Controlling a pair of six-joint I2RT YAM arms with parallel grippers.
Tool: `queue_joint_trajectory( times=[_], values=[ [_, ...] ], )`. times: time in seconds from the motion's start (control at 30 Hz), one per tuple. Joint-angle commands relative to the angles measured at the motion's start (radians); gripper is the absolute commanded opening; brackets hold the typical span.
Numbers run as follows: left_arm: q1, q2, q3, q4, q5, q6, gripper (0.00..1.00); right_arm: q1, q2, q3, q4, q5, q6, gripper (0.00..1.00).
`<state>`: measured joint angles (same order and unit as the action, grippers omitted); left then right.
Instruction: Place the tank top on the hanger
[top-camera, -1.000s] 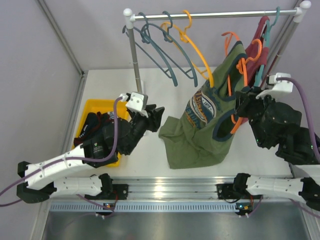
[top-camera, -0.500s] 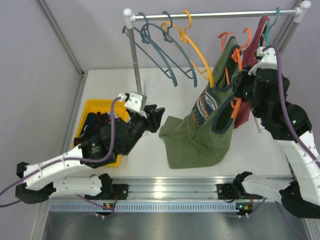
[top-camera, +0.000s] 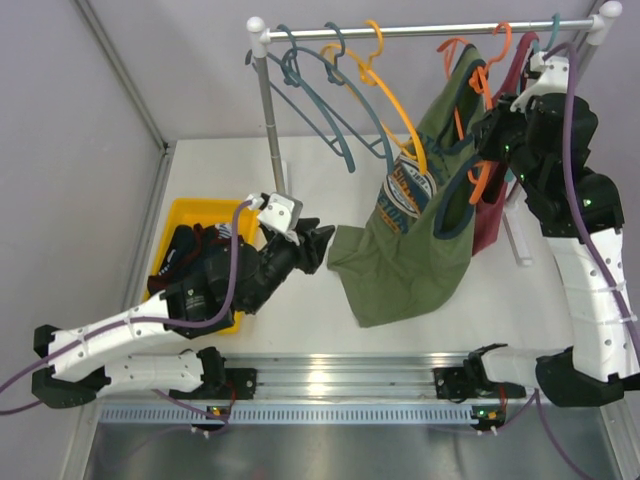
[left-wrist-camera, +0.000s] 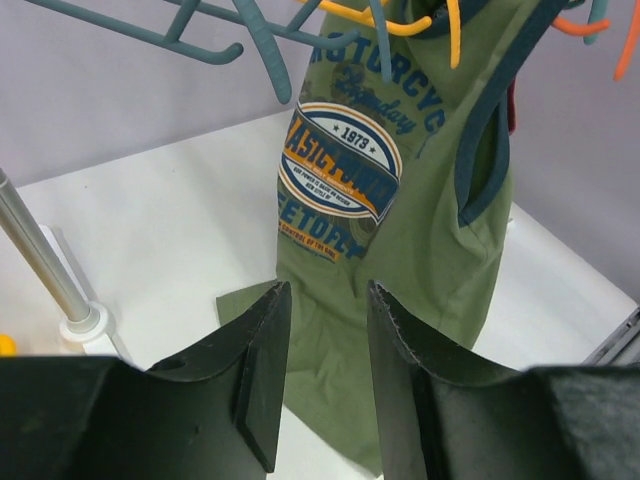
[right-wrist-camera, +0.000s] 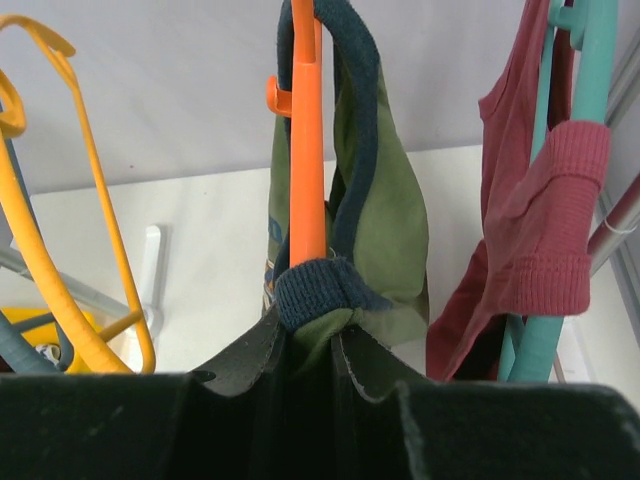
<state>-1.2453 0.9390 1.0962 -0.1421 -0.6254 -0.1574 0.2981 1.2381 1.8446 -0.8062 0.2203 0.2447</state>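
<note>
The robot's right gripper will next rise toward the dark red top and then lower the orange hanger's hook onto the bar (top-camera: 504, 28), since the tank top's strap is already around the hanger.
The olive-green tank top (top-camera: 420, 230) hangs from the orange hanger (top-camera: 487, 165), its hem low over the white table. My right gripper (top-camera: 492, 140) is high up near the rail. In the right wrist view it (right-wrist-camera: 310, 335) is shut on the navy strap and green cloth of the tank top (right-wrist-camera: 385, 200), with the hanger (right-wrist-camera: 307, 150) rising just above the jaws. The hanger's hook is close to the rail; I cannot tell if it rests on it. My left gripper (top-camera: 322, 245) is open and empty beside the hem, and faces the tank top (left-wrist-camera: 400, 200) in its own view (left-wrist-camera: 328, 300).
The clothes rail (top-camera: 420, 30) carries teal-grey hangers (top-camera: 320, 80), an amber hanger (top-camera: 390, 95) and a dark red top (top-camera: 510, 95) on a teal hanger. The rack post (top-camera: 270, 120) stands left of centre. A yellow bin (top-camera: 190, 215) with dark clothes sits at left.
My right arm has moved the tank top and hanger back toward the rail, and the spread hem has shifted slightly right and back. My left gripper has shifted slightly right, still open.
</note>
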Motion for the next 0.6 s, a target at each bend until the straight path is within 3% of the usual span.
queue_joint_trajectory(
  times=[0.0,0.37,0.57],
  values=[
    [0.0,-0.025,-0.012,0.052,0.023,0.028,0.41,-0.034,0.004,0.088,0.094,-0.021,-0.022,0.0],
    [0.001,-0.011,-0.029,0.068,0.039,0.055,0.42,-0.115,0.096,0.206,0.072,-0.038,-0.031,0.0],
    [0.001,-0.012,-0.035,0.064,0.036,0.053,0.43,-0.206,0.115,0.202,0.07,-0.136,-0.03,0.0]
  ],
)
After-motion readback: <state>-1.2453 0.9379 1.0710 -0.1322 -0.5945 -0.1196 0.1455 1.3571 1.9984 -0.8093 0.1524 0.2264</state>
